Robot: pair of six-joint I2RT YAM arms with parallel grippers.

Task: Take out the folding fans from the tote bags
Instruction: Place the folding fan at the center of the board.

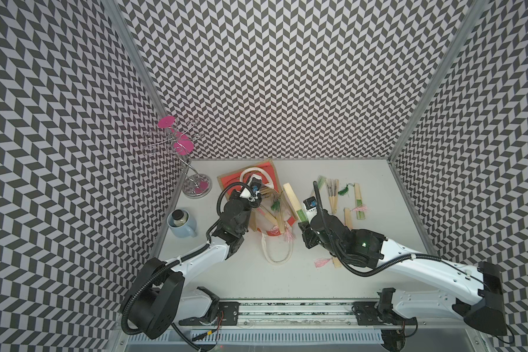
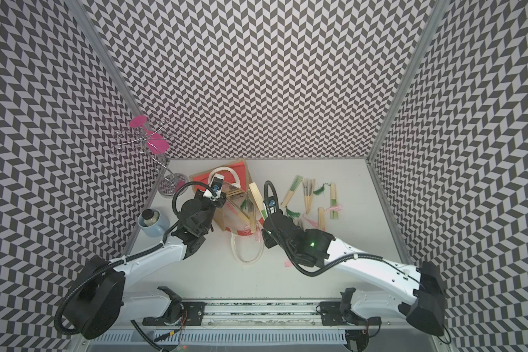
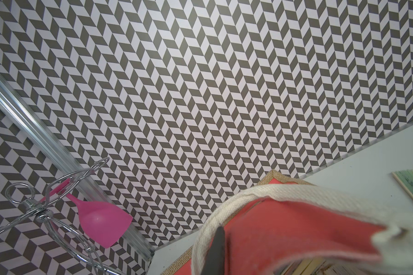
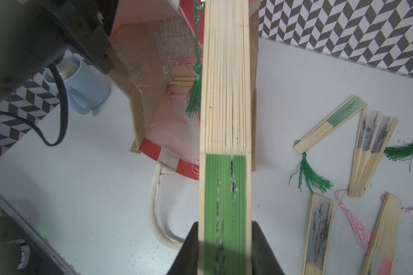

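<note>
My right gripper should next lower the green fan onto the bare table (image 4: 275,183) beside the bag and release it, because that clear part of the table is below my gripper.
The tote bag (image 1: 258,178) lies on its side at the back of the table, mouth toward the front, red and tan with cream handles (image 3: 227,207). My left gripper (image 3: 227,240) is shut on the bag's upper edge by that handle and holds it up; only one dark finger (image 3: 216,252) shows. My right gripper (image 4: 225,228) is shut on a closed folding fan (image 4: 225,119) with green paper and a green tassel, which slants up just right of the bag's mouth (image 1: 293,199). More fans (image 4: 180,78) lie inside the bag. Several fans (image 1: 331,195) lie on the table to the right.
A blue mug (image 1: 182,224) with a jar in it stands at the left edge. A wire glass rack (image 1: 195,184) with pink glasses (image 3: 100,221) fills the back left corner. The bag's other handle (image 1: 276,250) loops toward the front. Another fan's pink tassel (image 1: 322,262) lies under my right arm.
</note>
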